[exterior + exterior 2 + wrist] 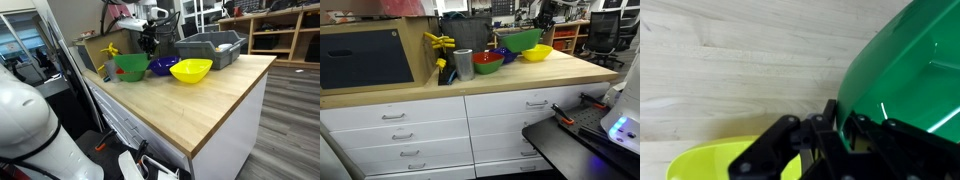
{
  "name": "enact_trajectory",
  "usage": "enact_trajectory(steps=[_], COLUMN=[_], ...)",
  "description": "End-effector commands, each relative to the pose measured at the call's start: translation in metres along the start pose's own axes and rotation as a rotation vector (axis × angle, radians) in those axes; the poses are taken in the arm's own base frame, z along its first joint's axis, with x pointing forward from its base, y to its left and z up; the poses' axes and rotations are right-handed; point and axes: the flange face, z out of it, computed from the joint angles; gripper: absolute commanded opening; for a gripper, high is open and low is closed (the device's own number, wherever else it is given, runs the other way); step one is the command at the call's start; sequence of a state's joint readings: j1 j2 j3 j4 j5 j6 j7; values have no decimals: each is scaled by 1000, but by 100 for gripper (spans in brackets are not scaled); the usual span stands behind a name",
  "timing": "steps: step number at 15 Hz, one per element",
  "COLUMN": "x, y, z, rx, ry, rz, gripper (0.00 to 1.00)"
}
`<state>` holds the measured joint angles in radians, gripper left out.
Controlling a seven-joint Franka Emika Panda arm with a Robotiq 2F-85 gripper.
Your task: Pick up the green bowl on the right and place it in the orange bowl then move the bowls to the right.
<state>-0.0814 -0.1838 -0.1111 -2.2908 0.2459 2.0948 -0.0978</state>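
I need to move my gripper toward the metal cup and down over the orange bowl (pixel 487 62) to release, because the green bowl (pixel 523 40) is still higher and off to one side.
The green bowl (pixel 523 40) hangs tilted above the counter, held by its rim; it also shows in an exterior view (pixel 130 67) and fills the right of the wrist view (pixel 910 70). My gripper (pixel 840 125) is shut on that rim, one finger inside the bowl and one outside; it shows dark above the bowl in an exterior view (pixel 148 45). The orange bowl (pixel 487 62) sits on the wooden counter, below and to one side of the green bowl, beside a metal cup.
A yellow bowl (pixel 536 52) (pixel 191 70) (pixel 710 160) and a smaller dark-blue bowl (pixel 163 66) stand close by. A grey bin (pixel 210 48) is behind them. A metal cup (pixel 463 64) and a yellow object (pixel 440 42) stand near the orange bowl.
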Motion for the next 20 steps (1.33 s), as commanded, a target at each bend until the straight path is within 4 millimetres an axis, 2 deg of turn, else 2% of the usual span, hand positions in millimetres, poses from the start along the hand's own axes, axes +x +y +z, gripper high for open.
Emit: enact_trajectory(steps=[1,2,6,11,16,20], x=[8,11,24,34,31,24], y=[-15,-18,-31,-61,-89,-110], z=[-29,-30,-16,19,60,79], rx=[42,54,93,124,111,115], ry=[63,84,171,248,281,307], rz=[4,20,96,190,232,258], gripper=[2,2,2,2,2,2])
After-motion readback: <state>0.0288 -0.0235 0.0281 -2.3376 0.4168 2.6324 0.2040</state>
